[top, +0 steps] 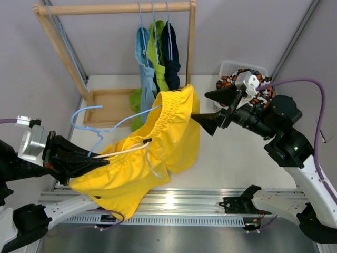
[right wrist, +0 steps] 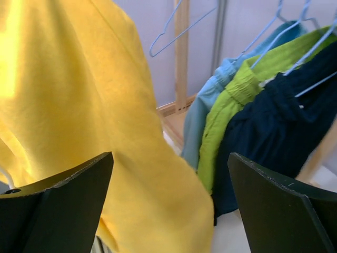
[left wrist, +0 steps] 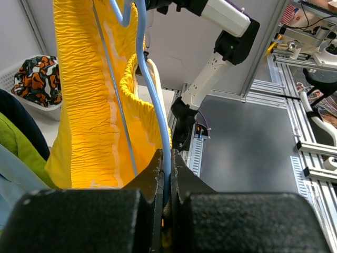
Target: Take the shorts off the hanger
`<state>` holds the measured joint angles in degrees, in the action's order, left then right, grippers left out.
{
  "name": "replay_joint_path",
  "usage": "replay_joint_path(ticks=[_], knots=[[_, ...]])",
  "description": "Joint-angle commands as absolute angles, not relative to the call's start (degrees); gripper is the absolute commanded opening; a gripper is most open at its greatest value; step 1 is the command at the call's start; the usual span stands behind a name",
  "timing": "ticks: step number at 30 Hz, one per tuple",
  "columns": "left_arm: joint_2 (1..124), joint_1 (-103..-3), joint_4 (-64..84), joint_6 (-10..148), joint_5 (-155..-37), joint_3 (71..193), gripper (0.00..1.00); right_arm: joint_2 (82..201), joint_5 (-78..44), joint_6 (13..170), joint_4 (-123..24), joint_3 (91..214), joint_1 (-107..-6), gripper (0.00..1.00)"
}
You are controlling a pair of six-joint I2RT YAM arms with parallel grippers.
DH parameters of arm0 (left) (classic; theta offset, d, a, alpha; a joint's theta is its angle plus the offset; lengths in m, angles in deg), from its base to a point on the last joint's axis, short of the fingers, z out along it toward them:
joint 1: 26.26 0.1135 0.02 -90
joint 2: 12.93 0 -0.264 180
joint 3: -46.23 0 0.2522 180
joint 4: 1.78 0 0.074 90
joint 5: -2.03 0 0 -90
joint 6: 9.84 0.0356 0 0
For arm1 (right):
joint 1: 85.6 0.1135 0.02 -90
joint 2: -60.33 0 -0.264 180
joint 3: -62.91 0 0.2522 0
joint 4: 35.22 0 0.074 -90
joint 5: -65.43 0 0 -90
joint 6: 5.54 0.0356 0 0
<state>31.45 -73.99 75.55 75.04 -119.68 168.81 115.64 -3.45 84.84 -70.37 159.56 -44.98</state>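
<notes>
My right gripper moves toward the left in the top view onto the yellow shorts' far corner (top: pixel 191 100) (right wrist: pixel 157 164) next, since the shorts' edge hangs between its open fingers.
The bright yellow shorts (top: pixel 152 142) hang on a light blue wire hanger (top: pixel 92 118) held over the table's front left. My left gripper (top: pixel 92 161) is shut on the hanger's wire (left wrist: pixel 158 121), with the yellow fabric (left wrist: pixel 89 105) beside it. My right gripper (top: pixel 208 108) is open, just right of the shorts' waistband; yellow cloth (right wrist: pixel 105 121) fills the space before its jaws. Light blue (top: pixel 143 68), lime green (top: pixel 158 58) and dark navy shorts (top: pixel 171 50) hang on the wooden rack (top: pixel 113 8). The orange-black-white shorts (top: pixel 247 84) lie in a white basket (top: pixel 231 66).
The rack's wooden base (top: pixel 110 105) sits on the table at the back left. The right arm's base (left wrist: pixel 210 68) shows in the left wrist view. An aluminium rail (top: pixel 184 203) runs along the near table edge.
</notes>
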Motion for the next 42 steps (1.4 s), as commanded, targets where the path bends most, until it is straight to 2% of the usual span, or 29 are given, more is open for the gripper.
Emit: replay_joint_path(ticks=[1, 11, 12, 13, 14, 15, 20, 25, 31, 37, 42], knots=[[31.5, -74.4, 69.0, 74.4, -120.8, 168.9, 0.00, 114.1, -7.3, 82.7, -68.9, 159.0, -45.6, 0.99], [32.2, -74.4, 68.2, 74.3, -121.5, 168.5, 0.00, 120.1, 3.4, 90.9, -55.7, 154.9, -45.6, 0.99], [32.0, -74.4, 68.1, 74.4, -121.3, 168.4, 0.00, 120.3, 4.1, 91.4, -54.6, 154.4, -45.6, 0.93], [31.9, -74.4, 68.1, 74.4, -119.8, 168.1, 0.00, 120.5, 5.6, 92.0, -53.7, 153.9, -45.6, 0.75], [31.8, -74.4, 68.1, 74.6, -118.9, 168.1, 0.00, 121.0, 6.0, 92.1, -53.7, 153.8, -45.5, 0.19], [31.7, -74.4, 68.4, 74.8, -117.6, 168.2, 0.00, 121.0, 5.8, 92.1, -54.1, 153.7, -45.5, 0.00], [32.2, -74.4, 71.3, 75.3, -108.0, 169.6, 0.00, 115.9, -3.6, 90.7, -56.3, 151.7, -47.7, 0.00], [31.2, -74.4, 71.9, 75.2, -104.9, 166.9, 0.00, 109.6, -10.2, 92.7, -59.6, 152.0, -62.6, 0.00], [30.1, -74.4, 72.3, 75.2, -103.3, 165.9, 0.00, 110.9, -14.8, 98.2, -67.6, 154.7, -79.2, 0.00], [29.3, -74.4, 73.0, 75.6, -101.2, 166.3, 0.00, 110.3, -17.4, 103.3, -68.5, 151.1, -82.7, 0.00], [28.8, -74.4, 72.4, 75.4, -99.2, 166.7, 0.00, 109.0, -14.0, 105.6, -67.2, 146.5, -83.0, 0.00]])
